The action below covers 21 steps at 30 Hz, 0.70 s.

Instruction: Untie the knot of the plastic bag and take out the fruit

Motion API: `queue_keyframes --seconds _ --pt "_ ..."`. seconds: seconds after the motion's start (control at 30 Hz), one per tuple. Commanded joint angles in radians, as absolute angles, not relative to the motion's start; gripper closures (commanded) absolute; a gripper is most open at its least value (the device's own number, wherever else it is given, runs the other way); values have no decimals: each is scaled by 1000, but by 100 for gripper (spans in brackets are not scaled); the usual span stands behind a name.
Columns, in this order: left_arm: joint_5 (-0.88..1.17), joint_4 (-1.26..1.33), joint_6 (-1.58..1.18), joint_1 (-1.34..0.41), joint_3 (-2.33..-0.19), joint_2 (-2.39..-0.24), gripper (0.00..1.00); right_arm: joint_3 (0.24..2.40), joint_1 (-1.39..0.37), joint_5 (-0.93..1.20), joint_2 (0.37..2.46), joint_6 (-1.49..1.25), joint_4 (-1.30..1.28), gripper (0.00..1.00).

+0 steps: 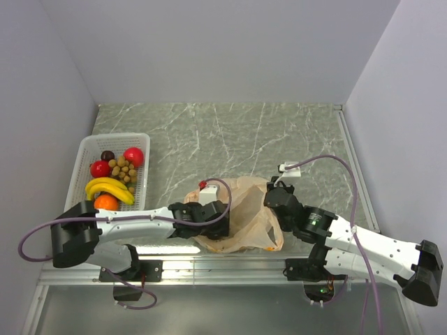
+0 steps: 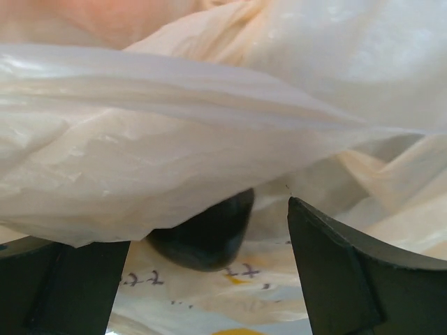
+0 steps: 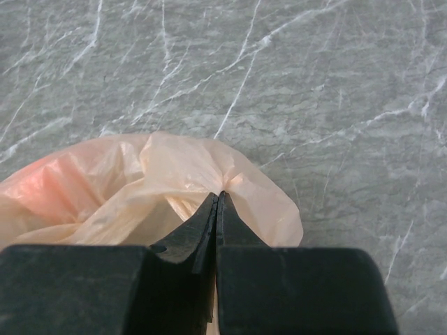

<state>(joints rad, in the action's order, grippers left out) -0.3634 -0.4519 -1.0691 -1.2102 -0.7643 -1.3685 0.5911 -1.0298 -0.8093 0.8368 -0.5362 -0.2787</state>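
The dark rounded shape [image 2: 207, 236] shows between my left gripper's open fingers. Next, my left gripper pushes deeper into the bag [image 2: 209, 118] toward my right gripper, then closes around the shape.
The pale peach plastic bag [image 1: 241, 216] lies crumpled near the table's front edge, between my two arms. My left gripper [image 1: 222, 211] reaches into it from the left, and in the left wrist view this gripper [image 2: 199, 269] is open, with folds of bag [image 2: 209, 118] draped over it. A dark rounded shape [image 2: 206, 237] sits between its fingers; I cannot tell what it is. My right gripper [image 3: 218, 197] is shut on a pinch of the bag's edge [image 3: 209, 164]. Fruit lies in the white basket [image 1: 136, 139]: bananas [image 1: 108, 187], an orange [image 1: 106, 202], two red ones [image 1: 133, 155], a tan cluster [image 1: 123, 167], a dark one [image 1: 107, 155]. No knot shows.
The basket stands at the left wall. An orange patch [image 1: 270, 244] shows through the bag's near right corner. A white wrist camera sits on my right gripper, its cable looping back along the arm. Grey walls close the table on three sides.
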Motion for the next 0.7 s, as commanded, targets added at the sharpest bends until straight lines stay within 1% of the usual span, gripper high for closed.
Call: queue_keyframes --seconds 0.0,0.07,0.17,0.2,0.3,0.47,0.67 --pt "-373 -318 -1013 -1203 -776 -1374 6 612 -1040 -825 839 -566 -253 100" --pt "-345 -308 -1003 -1197 -798 -1406 7 611 -1042 -824 836 -571 -262 100" --pt "-342 -375 -1009 -1198 -847 -1443 12 604 -1042 -828 827 -575 -271 100" --pt "-345 -396 -1022 -1200 -859 -1450 17 601 -1042 -831 821 -577 -273 100" --pt "-350 -462 -1032 -1227 -896 -1469 23 594 -1045 -831 815 -581 -268 100" --pt "-353 -515 -1046 -1276 -940 -1532 23 595 -1043 -825 834 -583 -259 100" --pt "-365 -571 -1040 -1282 -995 -1606 16 603 -1043 -825 830 -581 -265 100"
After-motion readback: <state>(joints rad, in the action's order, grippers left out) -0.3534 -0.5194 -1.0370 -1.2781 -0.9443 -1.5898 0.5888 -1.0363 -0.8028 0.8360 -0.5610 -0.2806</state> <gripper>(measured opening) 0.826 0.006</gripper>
